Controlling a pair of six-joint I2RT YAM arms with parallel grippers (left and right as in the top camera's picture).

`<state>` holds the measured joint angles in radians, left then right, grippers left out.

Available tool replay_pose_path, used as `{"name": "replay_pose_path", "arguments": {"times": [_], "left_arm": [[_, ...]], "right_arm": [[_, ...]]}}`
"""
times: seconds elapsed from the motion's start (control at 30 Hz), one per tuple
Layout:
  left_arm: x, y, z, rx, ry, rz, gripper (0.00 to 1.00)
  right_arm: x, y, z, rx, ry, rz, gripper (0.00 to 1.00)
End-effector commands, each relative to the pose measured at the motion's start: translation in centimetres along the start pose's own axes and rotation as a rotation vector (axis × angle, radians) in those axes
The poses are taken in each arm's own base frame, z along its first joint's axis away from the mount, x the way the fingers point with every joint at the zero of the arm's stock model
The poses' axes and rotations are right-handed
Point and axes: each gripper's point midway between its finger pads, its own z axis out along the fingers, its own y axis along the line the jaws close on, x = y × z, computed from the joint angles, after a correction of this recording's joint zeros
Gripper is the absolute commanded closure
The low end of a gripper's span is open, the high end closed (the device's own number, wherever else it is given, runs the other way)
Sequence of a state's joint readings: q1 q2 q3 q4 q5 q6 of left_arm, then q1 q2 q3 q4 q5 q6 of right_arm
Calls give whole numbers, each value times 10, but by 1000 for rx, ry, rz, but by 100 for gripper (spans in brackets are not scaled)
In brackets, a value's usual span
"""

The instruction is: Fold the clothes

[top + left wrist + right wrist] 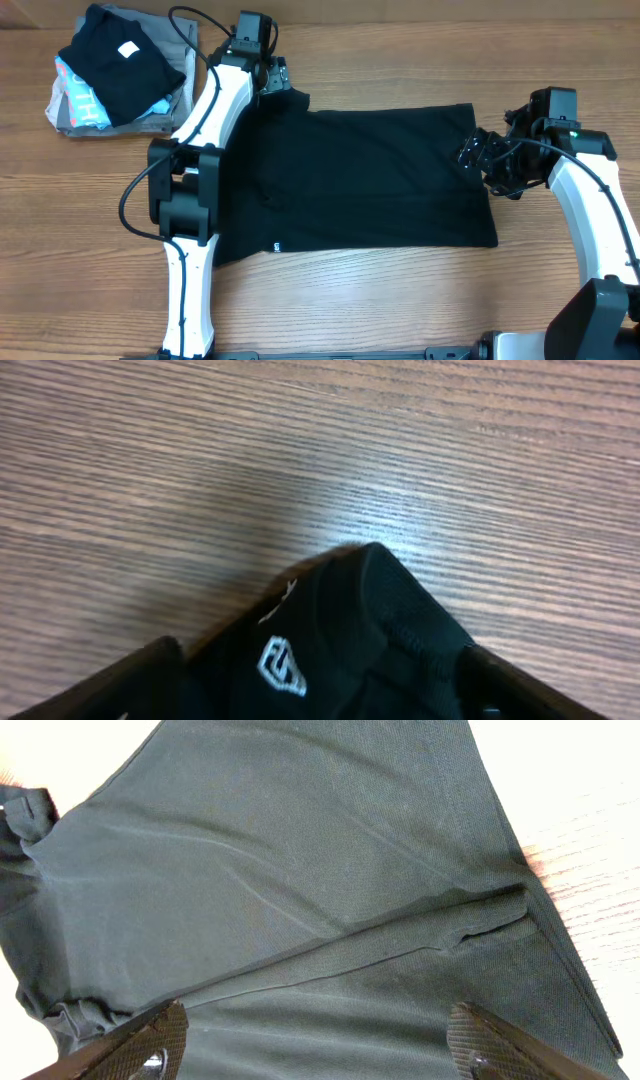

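My right gripper moves outward and down onto the shirt's other far corner next. My left gripper already stands at one far corner of the shirt (370,180).
The clothes, a black shirt (370,180), lie flat across the middle of the table with a small white mark (276,246) near the front edge. My left gripper (275,82) is at the shirt's far left corner. In the left wrist view its jaws stand wide apart, and between them lies a point of black fabric (370,610) with a white logo (282,666); this gripper (320,660) is closing. My right gripper (475,152) hovers at the shirt's right edge. It is open (318,1025), with creased fabric (300,870) spread under and beyond both fingers.
A pile of folded garments (120,65) sits at the far left corner: a black piece with a white square label (128,50) on grey and light-blue ones. My left arm's body (185,190) stands over the shirt's left side. Bare wood (400,300) runs along the front.
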<state>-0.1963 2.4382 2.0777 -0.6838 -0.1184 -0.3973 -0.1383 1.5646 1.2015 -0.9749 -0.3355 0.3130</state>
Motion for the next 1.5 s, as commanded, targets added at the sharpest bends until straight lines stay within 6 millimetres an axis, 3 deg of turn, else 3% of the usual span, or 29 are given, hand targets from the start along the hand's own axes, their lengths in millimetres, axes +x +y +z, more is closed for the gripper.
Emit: {"name": "replay_pose_path", "arguments": {"times": [0.0, 0.3, 0.47, 0.73, 0.8, 0.9, 0.93, 1.0, 1.17, 1.27, 1.47], "left_arm": [[1, 1, 13, -23, -8, 5, 10], [-7, 2, 13, -35, -41, 16, 17], [-8, 1, 13, -32, -47, 15, 39], [-8, 2, 14, -33, -45, 16, 45], [-7, 2, 14, -33, -44, 16, 64], [-6, 2, 14, -35, -41, 16, 77], [-6, 3, 14, -36, -39, 16, 88], [-4, 4, 14, -41, -29, 17, 96], [-1, 7, 14, -48, -15, 39, 96], [2, 9, 14, -54, -1, 41, 96], [9, 12, 14, -65, 26, 46, 96]], "right_arm": [[-5, 2, -4, -1, -20, -10, 12], [-13, 2, -4, 7, -57, 11, 18], [-15, 3, -4, 3, -67, 11, 19], [-15, 3, -4, 2, -66, 11, 19], [-16, 3, -4, 1, -70, 14, 23], [-23, 6, -5, -9, -95, 16, 28], [-28, 8, -6, -20, -116, 18, 30], [-44, 15, -8, -51, -180, 23, 33], [-85, 36, -19, -126, -350, -24, 36], [-109, 33, -20, -99, -423, 1, 39], [-151, 29, 15, -39, -392, 5, 39]]}}
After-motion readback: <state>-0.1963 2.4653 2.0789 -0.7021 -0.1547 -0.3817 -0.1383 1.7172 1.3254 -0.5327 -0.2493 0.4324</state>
